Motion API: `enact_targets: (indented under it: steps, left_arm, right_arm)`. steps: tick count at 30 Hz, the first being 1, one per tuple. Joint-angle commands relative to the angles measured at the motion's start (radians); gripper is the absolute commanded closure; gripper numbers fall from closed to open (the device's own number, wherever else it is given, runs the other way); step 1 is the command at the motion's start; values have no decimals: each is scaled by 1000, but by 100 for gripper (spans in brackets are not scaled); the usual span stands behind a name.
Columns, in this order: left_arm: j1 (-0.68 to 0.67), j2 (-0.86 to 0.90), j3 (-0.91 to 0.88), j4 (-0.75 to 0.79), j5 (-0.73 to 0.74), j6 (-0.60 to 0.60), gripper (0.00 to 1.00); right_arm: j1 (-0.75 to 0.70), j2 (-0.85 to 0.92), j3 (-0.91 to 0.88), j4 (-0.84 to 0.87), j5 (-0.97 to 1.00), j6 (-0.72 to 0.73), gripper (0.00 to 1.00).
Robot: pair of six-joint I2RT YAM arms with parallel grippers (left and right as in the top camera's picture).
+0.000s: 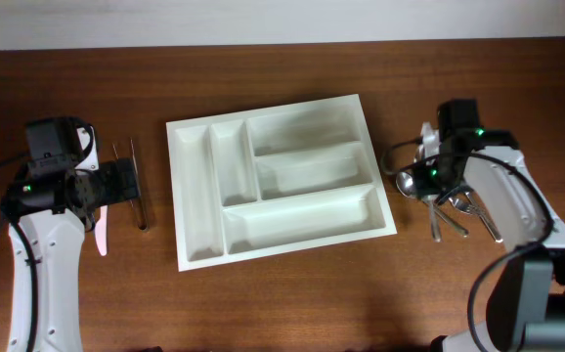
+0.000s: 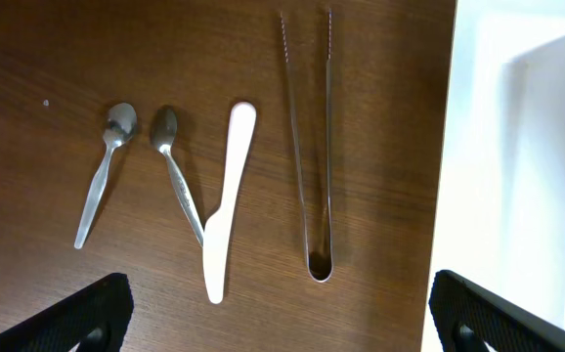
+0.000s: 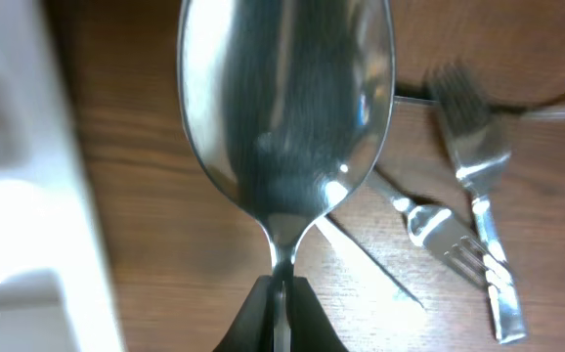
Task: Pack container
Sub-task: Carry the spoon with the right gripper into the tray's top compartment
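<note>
My right gripper will next lift over the container's rim, turn the large spoon [image 1: 407, 182] along the container's long far section and lower it inside, because that section is bare.
The container [image 1: 178, 196], a large white tray with several compartments, lies mid-table; its edge shows in the left wrist view [image 2: 478, 147] and the right wrist view [image 3: 28, 196]. All compartments look bare. My right gripper [image 3: 281, 303] is shut on the neck of a large steel spoon [image 3: 287, 98], just right of the container, bowl pointing ahead. Overhead, that gripper [image 1: 424, 182] and the spoon [image 1: 407, 182] sit beside the tray's right rim. My left gripper [image 2: 282, 328] stands wide open above the table left of the container, holding nothing.
Under the left gripper lie steel tongs [image 2: 309, 147], a white plastic knife [image 2: 226, 196] and two small spoons [image 2: 107, 166] [image 2: 177, 166]. Forks [image 3: 473, 166] [image 3: 449, 235] and more cutlery [image 1: 463, 210] lie right of the held spoon.
</note>
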Motion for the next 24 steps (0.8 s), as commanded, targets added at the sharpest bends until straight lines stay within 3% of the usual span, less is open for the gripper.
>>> enact_targets:
  steps: [1,9,17,21,24]
  left_arm:
    - [5,4,21,-1,-14,15,1]
    - [5,3,21,-1,-15,15,1]
    - [5,4,21,-1,-14,16,1]
    - [5,3,21,-1,-14,15,1]
    - [5,3,21,0,-14,15,1]
  right_arm:
    - [8,-50,109,-42,-84,21,96]
    - [157,-60,217,-69,-140,-41,96]
    - [351,-50,217,35,-140,-642,96]
    - [389,-39,217,137,-142,-810,96]
    - [393,-11,217,214,-149,-833,96]
